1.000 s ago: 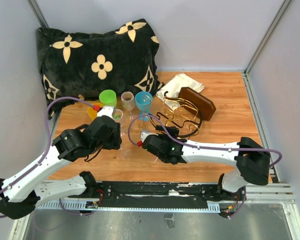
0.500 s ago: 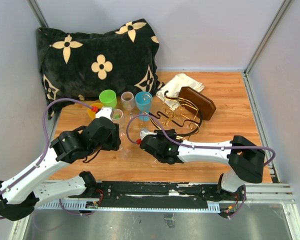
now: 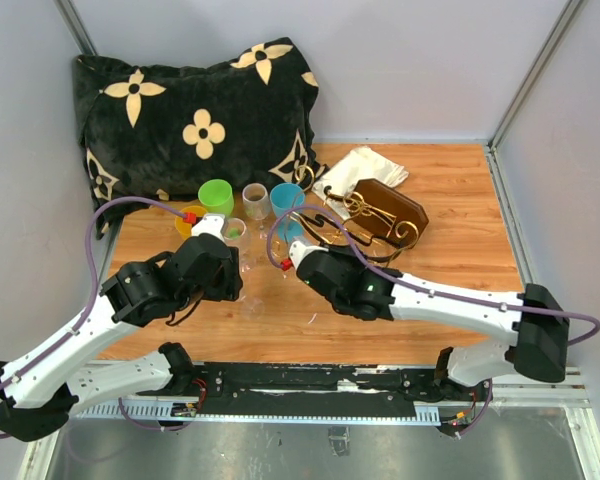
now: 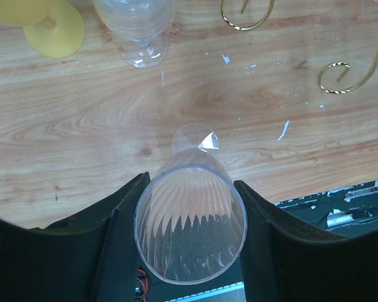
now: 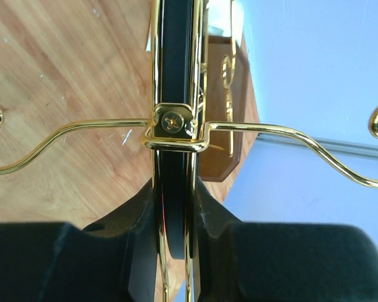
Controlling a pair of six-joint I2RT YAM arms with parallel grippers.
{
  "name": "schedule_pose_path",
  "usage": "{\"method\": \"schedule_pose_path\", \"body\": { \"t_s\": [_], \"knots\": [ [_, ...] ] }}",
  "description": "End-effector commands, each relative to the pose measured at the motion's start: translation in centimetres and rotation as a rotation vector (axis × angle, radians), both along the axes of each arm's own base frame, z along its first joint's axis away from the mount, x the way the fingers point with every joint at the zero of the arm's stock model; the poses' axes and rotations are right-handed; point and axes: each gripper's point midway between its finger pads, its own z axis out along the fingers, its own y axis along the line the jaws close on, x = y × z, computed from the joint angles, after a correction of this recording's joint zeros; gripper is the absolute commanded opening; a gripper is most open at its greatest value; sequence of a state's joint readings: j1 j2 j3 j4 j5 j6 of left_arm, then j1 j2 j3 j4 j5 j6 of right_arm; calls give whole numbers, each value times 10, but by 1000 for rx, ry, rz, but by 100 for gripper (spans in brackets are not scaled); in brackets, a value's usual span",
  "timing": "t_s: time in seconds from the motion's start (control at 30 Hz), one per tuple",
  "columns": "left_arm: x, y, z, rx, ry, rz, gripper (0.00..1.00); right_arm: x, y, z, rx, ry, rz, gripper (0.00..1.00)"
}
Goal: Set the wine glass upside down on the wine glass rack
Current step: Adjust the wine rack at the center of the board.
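Note:
The rack needs to get upright onto its dark wooden base. My right gripper needs to swing outward toward the white cloth (image 3: 361, 172) (image 5: 220, 22) and turn the rack.
A clear ribbed wine glass (image 4: 190, 220) sits between the fingers of my left gripper (image 4: 190, 214), rim toward the camera and foot (image 4: 195, 138) pointing at the table. From above, the left gripper (image 3: 240, 268) hovers over the near left of the table. My right gripper (image 5: 174, 201) is shut on the wine glass rack (image 5: 174, 126), pinching its black ring and gold wires just below a screw clamp. In the top view the right gripper (image 3: 305, 258) holds the rack (image 3: 375, 212) tilted, with the gold hooks over the dark wooden base (image 3: 398, 203).
Behind the left gripper stand a green cup (image 3: 216, 195), a clear glass (image 3: 255, 200), a blue glass (image 3: 287, 198) and a yellow glass (image 3: 187, 222). A white cloth (image 3: 358, 168) lies behind the rack. A black flowered pillow (image 3: 195, 110) fills the back left.
The right gripper has closed on the rack's ring and lifted it, swinging the gold wires up over the base. The left arm and its glass have not moved.

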State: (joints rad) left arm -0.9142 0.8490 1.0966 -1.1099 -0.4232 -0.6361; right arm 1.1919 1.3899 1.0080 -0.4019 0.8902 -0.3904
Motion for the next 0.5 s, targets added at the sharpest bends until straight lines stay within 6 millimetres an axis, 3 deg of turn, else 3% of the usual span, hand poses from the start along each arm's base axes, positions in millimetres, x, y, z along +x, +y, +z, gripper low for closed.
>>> {"method": "schedule_pose_path", "body": {
  "t_s": [0.0, 0.3, 0.47],
  "knots": [
    [2, -5, 7, -34, -24, -4, 46, 12, -12, 72, 153, -102, -46, 1],
    [3, -8, 12, -35, -32, -19, 45, 33, -47, 107, 423, -3, -73, 1],
    [5, -14, 15, -32, -31, -43, 45, 48, -72, 111, 573, 91, -114, 1]
  ]
}}
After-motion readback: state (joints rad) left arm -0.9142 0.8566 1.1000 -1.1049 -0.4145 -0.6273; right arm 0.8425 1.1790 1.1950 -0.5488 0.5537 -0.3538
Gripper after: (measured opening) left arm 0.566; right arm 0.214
